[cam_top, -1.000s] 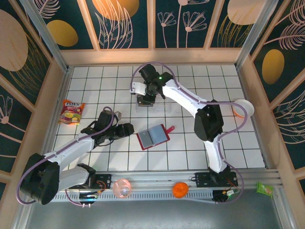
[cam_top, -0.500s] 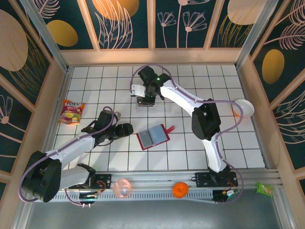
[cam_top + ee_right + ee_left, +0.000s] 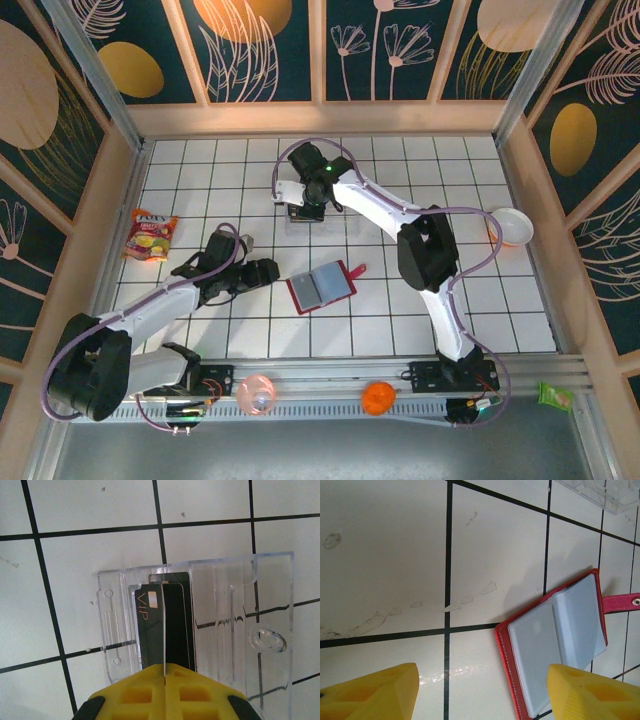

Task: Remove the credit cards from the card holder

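My right gripper is holding the credit card edge-on. It should lower the card toward the dark cards in the clear plastic tray [image 3: 225, 610] and let it go.
The card holder [image 3: 322, 287], a red wallet with a snap tab, lies open on the tiled table with its grey-blue pockets [image 3: 555, 645] facing up. My left gripper [image 3: 268, 272] is open just left of it, the wallet's left edge between the yellow fingertips [image 3: 375, 692] and nothing held. My right gripper [image 3: 164, 667] is shut on a thin credit card seen edge-on [image 3: 163, 625], over the clear plastic tray [image 3: 225, 610]. A black credit card marked VIP [image 3: 149, 625] lies in that tray, with another dark card [image 3: 179, 620] beside it. From above, the right gripper [image 3: 305, 210] is at the tray's left end.
A snack packet [image 3: 150, 236] lies at the left, a white bowl [image 3: 510, 226] at the right. A pink ball [image 3: 256, 394], an orange ball [image 3: 378, 398] and a green packet [image 3: 555, 396] rest along the front rail. The tray's corner [image 3: 610, 492] lies beyond the wallet.
The right arm's elbow has swung a little left while its gripper stays over the tray. The left arm's elbow has shifted slightly, and the wallet has not moved.
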### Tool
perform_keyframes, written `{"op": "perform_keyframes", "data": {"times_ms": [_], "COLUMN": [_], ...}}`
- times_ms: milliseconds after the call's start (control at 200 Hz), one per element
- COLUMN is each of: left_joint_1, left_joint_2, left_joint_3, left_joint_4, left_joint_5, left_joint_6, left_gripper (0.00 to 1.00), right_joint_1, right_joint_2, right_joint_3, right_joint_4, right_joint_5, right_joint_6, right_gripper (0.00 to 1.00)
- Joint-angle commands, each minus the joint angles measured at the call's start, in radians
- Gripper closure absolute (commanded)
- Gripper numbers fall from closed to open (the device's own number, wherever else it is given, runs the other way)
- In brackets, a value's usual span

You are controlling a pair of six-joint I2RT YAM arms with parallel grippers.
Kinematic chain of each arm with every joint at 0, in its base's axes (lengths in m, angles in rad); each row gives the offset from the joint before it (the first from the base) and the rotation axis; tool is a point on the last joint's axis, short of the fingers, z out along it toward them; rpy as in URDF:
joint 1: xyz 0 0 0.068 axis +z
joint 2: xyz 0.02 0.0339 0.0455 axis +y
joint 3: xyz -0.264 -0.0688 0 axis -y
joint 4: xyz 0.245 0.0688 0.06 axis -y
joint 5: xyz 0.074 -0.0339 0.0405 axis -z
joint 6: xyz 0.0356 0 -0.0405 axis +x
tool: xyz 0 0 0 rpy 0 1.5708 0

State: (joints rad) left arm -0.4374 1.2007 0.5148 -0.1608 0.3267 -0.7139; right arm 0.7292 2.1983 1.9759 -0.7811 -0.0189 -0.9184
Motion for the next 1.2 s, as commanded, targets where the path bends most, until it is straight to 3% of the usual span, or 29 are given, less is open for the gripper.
{"op": "perform_keyframes", "data": {"times_ms": [0,966,1086,1191], "left_joint_1": [0.007,0.008,0.008,0.008], "left_joint_2": [0.008,0.014,0.017,0.016], "left_joint_3": [0.008,-0.016,-0.019,-0.021], "left_joint_4": [0.009,0.041,0.048,0.051], "left_joint_5": [0.02,0.031,0.036,0.04], "left_joint_6": [0.01,0.0,-0.004,-0.006], "left_gripper": [0.32,0.32,0.32,0.32], "right_joint_1": [0.005,0.011,0.012,0.012], "right_joint_2": [0.016,0.037,0.035,0.029], "right_joint_3": [-0.005,-0.037,-0.04,-0.023], "right_joint_4": [0.026,0.055,0.111,0.156], "right_joint_5": [0.012,0.031,0.057,0.062], "right_joint_6": [-0.008,0.013,0.033,0.058], "right_gripper": [1.0,1.0,0.82,0.75]}}
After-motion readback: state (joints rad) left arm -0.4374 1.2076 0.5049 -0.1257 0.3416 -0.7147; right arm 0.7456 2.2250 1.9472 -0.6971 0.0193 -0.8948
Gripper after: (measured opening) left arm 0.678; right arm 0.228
